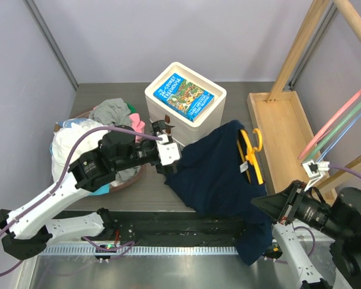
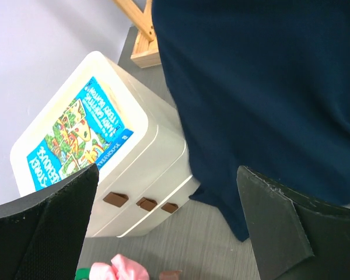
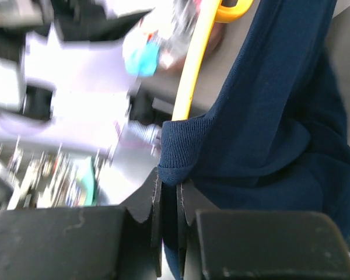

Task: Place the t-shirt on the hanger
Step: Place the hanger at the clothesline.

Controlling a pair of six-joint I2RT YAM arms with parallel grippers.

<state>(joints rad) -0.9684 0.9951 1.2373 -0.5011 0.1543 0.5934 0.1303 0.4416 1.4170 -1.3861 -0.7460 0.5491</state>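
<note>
The right gripper should next move up and outward, hook the hanger (image 1: 251,153) on the wooden top bar (image 1: 351,9) and let go of the shirt, because that bar is above the right gripper and farther outward.
The navy-blue t-shirt (image 1: 219,171) hangs spread between the white box and the table's near edge, its lower part drooping over the front rail. The orange-yellow hanger (image 1: 251,153) lies against its right upper edge, hook up. My left gripper (image 1: 166,149) sits at the shirt's left edge. In the left wrist view it (image 2: 168,175) is wide open and empty, with the shirt (image 2: 262,93) above and to the right. My right gripper (image 3: 170,186) is shut on a ribbed hem of the shirt (image 3: 268,128), with the hanger's yellow arm (image 3: 193,70) just above. In the top view it is plainly visible at the shirt's right edge.
A white box (image 1: 213,111) with a blue book on top stands at the back centre. A basket of mixed clothes (image 1: 93,135) is on the left. A wooden tray and frame (image 1: 286,129) stand on the right, with pink and green rods (image 1: 343,120) above.
</note>
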